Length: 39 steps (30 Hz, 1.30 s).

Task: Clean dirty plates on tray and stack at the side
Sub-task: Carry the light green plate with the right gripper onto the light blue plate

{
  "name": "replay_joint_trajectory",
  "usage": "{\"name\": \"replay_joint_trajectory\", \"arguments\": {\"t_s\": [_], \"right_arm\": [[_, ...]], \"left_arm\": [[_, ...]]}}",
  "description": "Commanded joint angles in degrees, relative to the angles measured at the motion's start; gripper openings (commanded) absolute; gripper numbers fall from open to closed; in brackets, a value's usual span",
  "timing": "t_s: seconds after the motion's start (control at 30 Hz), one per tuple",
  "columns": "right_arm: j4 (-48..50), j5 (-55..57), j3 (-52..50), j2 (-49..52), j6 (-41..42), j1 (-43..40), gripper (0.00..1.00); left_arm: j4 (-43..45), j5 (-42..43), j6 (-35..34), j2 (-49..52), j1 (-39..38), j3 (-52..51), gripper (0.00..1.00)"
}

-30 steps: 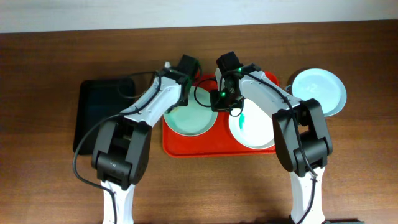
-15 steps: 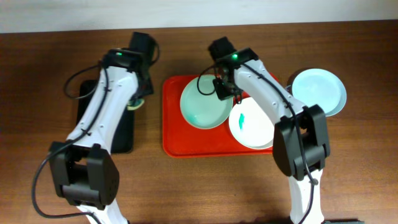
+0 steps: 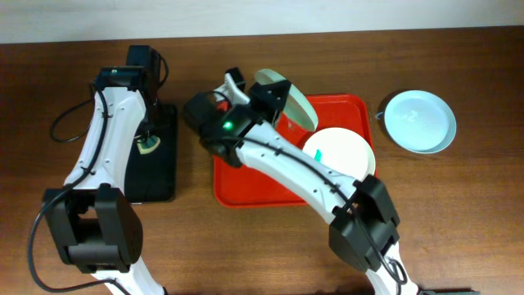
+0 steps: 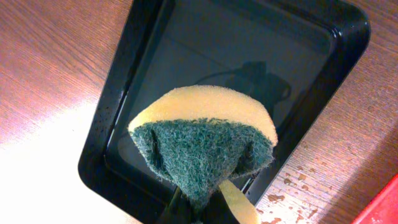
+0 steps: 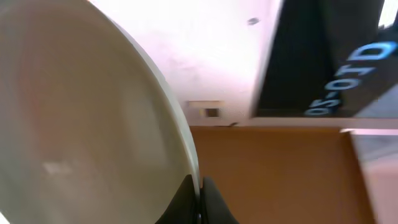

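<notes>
My right gripper holds its plate tilted and will next swing past the red tray (image 3: 246,187), turn the plate flat and lower it onto the third pale plate (image 3: 419,121), since that one lies aside for stacking.
My right gripper (image 3: 275,99) is shut on the rim of a pale mint plate (image 3: 288,97) and holds it tilted on edge above the back of the red tray (image 3: 246,187). In the right wrist view the jaws (image 5: 199,190) pinch that plate's edge (image 5: 93,124). A white plate (image 3: 340,154) lies on the tray's right half. A third pale plate (image 3: 419,121) lies on the table to the right of the tray. My left gripper (image 3: 149,144) is shut on a yellow-and-green sponge (image 4: 205,140) above the black tray (image 4: 311,37).
The narrow black tray (image 3: 160,176) lies left of the red tray. My right arm (image 3: 295,168) stretches diagonally over the red tray. The wood table (image 4: 373,124) next to the black tray has wet spots. A cable (image 3: 70,123) loops at the far left.
My left gripper has carried the sponge from the red tray to above the black tray. My right gripper has lifted the mint plate off the red tray and tipped it on edge.
</notes>
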Motion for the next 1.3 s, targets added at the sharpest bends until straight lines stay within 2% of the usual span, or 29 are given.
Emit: {"name": "replay_joint_trajectory", "arguments": {"t_s": [0.0,0.07,0.1,0.13,0.27,0.43,0.5,0.53,0.77,0.9,0.97,1.07,1.2,1.27], "right_arm": [[0.0,-0.8,1.2,-1.6,-2.8,-0.8,0.04],[0.0,-18.6,1.2,-1.6,-2.8,-2.7,0.04],[0.0,-31.2,1.2,-1.6,-0.3,-4.9,0.04],[0.2,-38.8,1.2,-1.6,2.4,-7.0,0.04],[-0.1,-55.4,1.2,-1.9,8.8,-15.7,0.04],[-0.8,-90.4,1.2,-2.4,9.9,-34.1,0.04],[-1.4,-104.1,0.7,-2.3,9.9,-45.0,0.04],[-1.6,-106.9,0.5,-2.3,9.9,-48.5,0.04],[-5.7,-108.0,-0.1,-1.6,9.0,-70.2,0.04],[-4.9,-107.9,-0.8,-1.6,9.0,-78.1,0.04],[-4.0,-106.6,-1.2,-1.6,9.0,-80.2,0.04],[-1.9,-98.8,-3.6,-1.6,9.2,-82.1,0.04],[3.2,-98.5,-9.1,-1.6,9.2,-81.9,0.05],[6.1,-98.5,-11.8,-1.6,9.2,-81.6,0.14]], "left_arm": [[-0.1,0.6,-0.7,-0.1,0.2,-0.5,0.0],[-0.1,0.6,-0.7,-0.1,0.2,-0.5,0.0],[-0.1,0.6,-0.7,-0.1,0.2,-0.5,0.0],[-0.2,0.6,-0.7,-0.1,0.2,-0.5,0.0],[-0.3,0.6,-0.7,-0.1,0.2,-0.5,0.0],[-0.3,0.6,-0.7,-0.1,0.2,-0.6,0.0],[-0.3,1.2,-0.7,-0.1,0.2,-0.6,0.0],[-0.3,1.7,-0.7,-0.1,0.2,-0.6,0.0],[0.1,1.9,-0.7,-0.1,0.2,-0.6,0.0],[0.8,3.1,-0.7,-0.1,0.2,-0.6,0.0],[0.9,3.3,-0.7,-0.1,0.2,-0.6,0.0],[1.0,3.4,-0.7,-0.1,0.2,-0.6,0.0],[1.0,3.8,-0.7,-0.1,0.2,-0.6,0.0],[1.0,3.8,-0.7,-0.1,0.2,-0.6,0.0]]}}
